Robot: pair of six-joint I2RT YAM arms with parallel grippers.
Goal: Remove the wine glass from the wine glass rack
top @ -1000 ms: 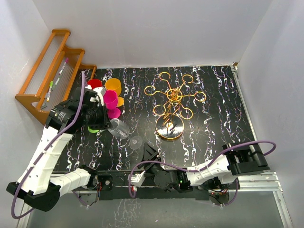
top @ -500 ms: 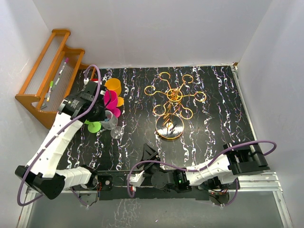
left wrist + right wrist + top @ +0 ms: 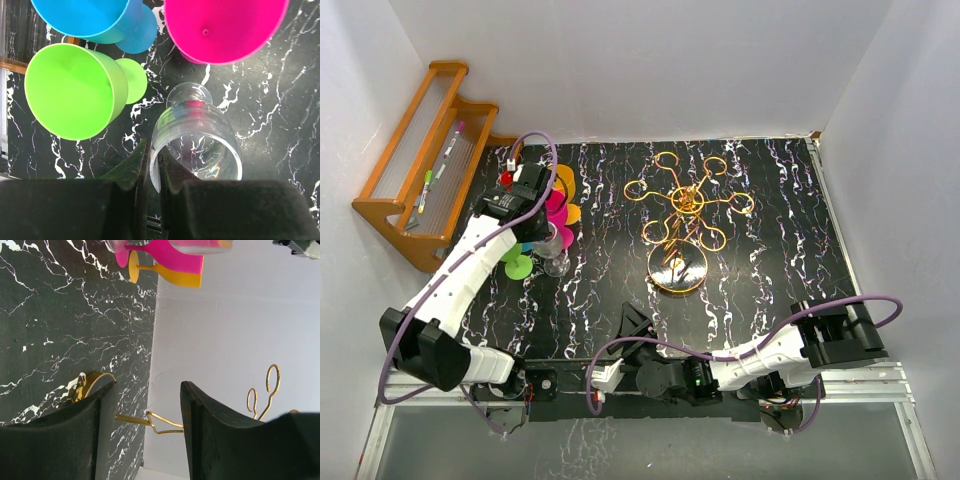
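My left gripper will next lower the glass slightly onto the table beside the green and pink cups, then open its fingers at the glass's rim.
The clear wine glass point(image 3: 556, 258) is upright beside the coloured cups at the left of the table, away from the gold wire rack point(image 3: 686, 204). No glass hangs on the rack's ring arms. My left gripper point(image 3: 542, 238) is shut on the glass. In the left wrist view my left gripper point(image 3: 154, 159) pinches the glass point(image 3: 200, 131) by its rim, one finger inside and one outside. I cannot tell whether its foot touches the table. My right gripper point(image 3: 635, 325) is open and empty near the front edge. In its wrist view my right gripper point(image 3: 147, 407) faces the rack point(image 3: 160, 422).
A green cup point(image 3: 70, 90), a blue cup point(image 3: 95, 17) and a pink cup point(image 3: 225, 27) crowd close round the glass. An orange cup point(image 3: 558, 180) stands behind them. An orange wooden shelf point(image 3: 430, 150) with pens leans at the back left. White walls enclose the table.
My left arm carried the glass a little left and back and lowered it beside the cups. The glass went from tilted to upright. The right arm has not moved.
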